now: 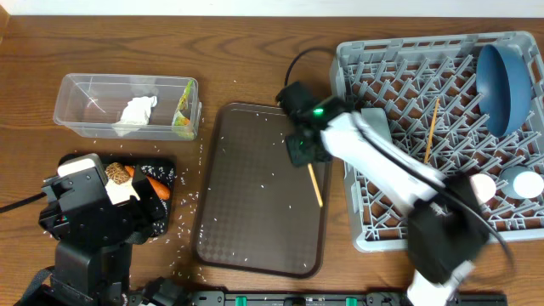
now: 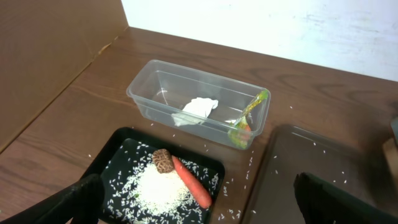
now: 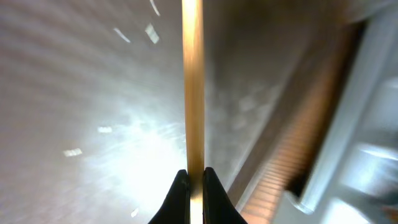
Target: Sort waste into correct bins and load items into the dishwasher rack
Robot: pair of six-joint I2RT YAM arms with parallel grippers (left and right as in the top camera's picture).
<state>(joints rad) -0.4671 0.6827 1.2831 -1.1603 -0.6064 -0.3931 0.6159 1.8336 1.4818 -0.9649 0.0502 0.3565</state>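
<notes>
I will lift my right gripper, move it right in the overhead view to the rack [image 1: 374, 229], where the second chopstick already lies, and release beside that stick.
My right gripper [image 1: 304, 155] is shut on a wooden chopstick [image 1: 315, 185] over the right part of the brown serving tray [image 1: 246, 229]; the wrist view shows the stick [image 3: 192, 81] pinched between the fingertips [image 3: 194, 180]. A second chopstick [image 1: 432, 129] lies in the grey dishwasher rack [image 1: 374, 229], with the dark-blue dish [image 1: 501, 85] and cups at its right side [image 1: 527, 184]. My left gripper [image 2: 199, 205] is open above the black tray [image 2: 112, 155], which holds rice [image 2: 158, 190], the carrot [image 2: 191, 182] and the brown lump [image 2: 163, 160]. The clear tub [image 2: 149, 74] holds the napkin [image 2: 198, 109] and wrapper [image 2: 247, 118].
Loose rice grains lie scattered on the brown serving tray and on the table [image 1: 191, 200] between it and the black tray. A cardboard wall [image 2: 50, 56] stands at the left. A black cable [image 1: 297, 59] runs along my right arm, over the rack.
</notes>
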